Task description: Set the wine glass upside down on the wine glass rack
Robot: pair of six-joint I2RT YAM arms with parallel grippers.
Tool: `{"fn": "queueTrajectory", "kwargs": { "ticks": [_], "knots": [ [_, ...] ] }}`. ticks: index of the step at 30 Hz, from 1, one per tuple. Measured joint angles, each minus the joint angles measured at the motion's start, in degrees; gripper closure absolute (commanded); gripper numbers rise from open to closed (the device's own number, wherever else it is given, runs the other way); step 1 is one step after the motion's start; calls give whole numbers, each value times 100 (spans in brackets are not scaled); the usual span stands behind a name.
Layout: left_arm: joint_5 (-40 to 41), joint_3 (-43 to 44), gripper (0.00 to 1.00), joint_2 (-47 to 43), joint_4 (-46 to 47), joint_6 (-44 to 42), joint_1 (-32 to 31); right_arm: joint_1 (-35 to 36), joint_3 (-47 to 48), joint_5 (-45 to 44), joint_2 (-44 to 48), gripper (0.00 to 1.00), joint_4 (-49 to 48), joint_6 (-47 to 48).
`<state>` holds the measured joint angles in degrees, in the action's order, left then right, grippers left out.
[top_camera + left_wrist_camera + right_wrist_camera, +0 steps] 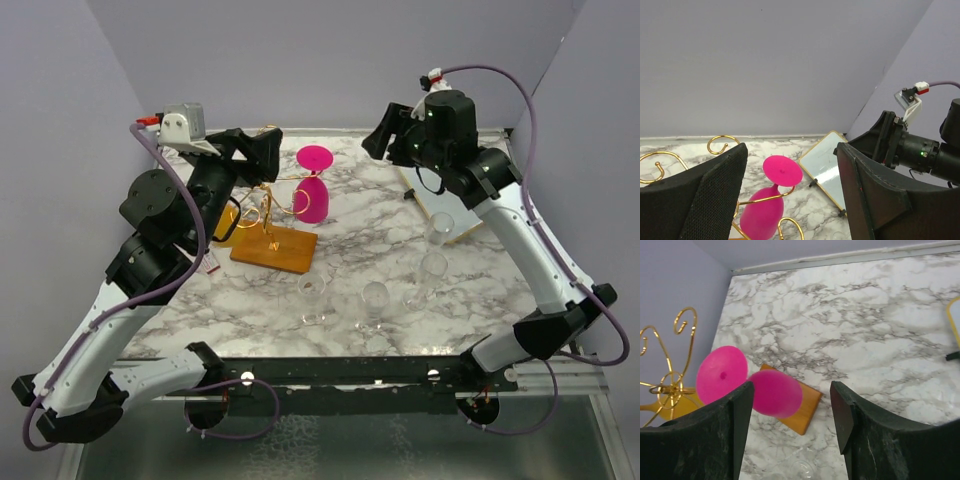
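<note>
My right gripper goes sideways and down onto the rim of the clear glass by the tray next, as it stands below and to the right in the top view.
A pink wine glass (pixel 313 192) hangs upside down, foot up, from a gold wire arm of the wine glass rack (pixel 268 212), which stands on an orange-brown wooden base (pixel 276 250). The glass also shows in the left wrist view (pixel 765 212) and the right wrist view (pixel 771 391). My left gripper (pixel 262 150) is open and empty, raised just left of the rack. My right gripper (pixel 378 133) is open and empty, raised to the right of the glass, apart from it.
Several clear wine glasses (pixel 375 300) stand on the marble table in front of the rack. A gold-framed whiteboard (pixel 440 205) lies at the back right under the right arm. A yellow wine glass hangs from the left of the rack.
</note>
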<state>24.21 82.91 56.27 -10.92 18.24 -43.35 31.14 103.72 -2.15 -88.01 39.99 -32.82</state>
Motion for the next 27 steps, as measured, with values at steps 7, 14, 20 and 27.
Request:
{"fn": "queueTrajectory", "kwargs": {
  "ticks": [7, 14, 20, 27],
  "knots": [
    [-691, 195, 25, -37, -577, -61, 0, 2, -951, -1123, 946, 43, 946, 157],
    [-1233, 197, 25, -39, -914, -83, 0, 2, -1567, -2264, 1556, 49, 2345, -125],
    [-1364, 216, 25, 26, -938, -83, 0, 0, -1871, -2614, 1733, 56, 2942, -365],
    [-1491, 348, 25, 264, -931, -85, 0, 0, -2435, -2618, 1735, 58, 2973, -433]
  ]
}}
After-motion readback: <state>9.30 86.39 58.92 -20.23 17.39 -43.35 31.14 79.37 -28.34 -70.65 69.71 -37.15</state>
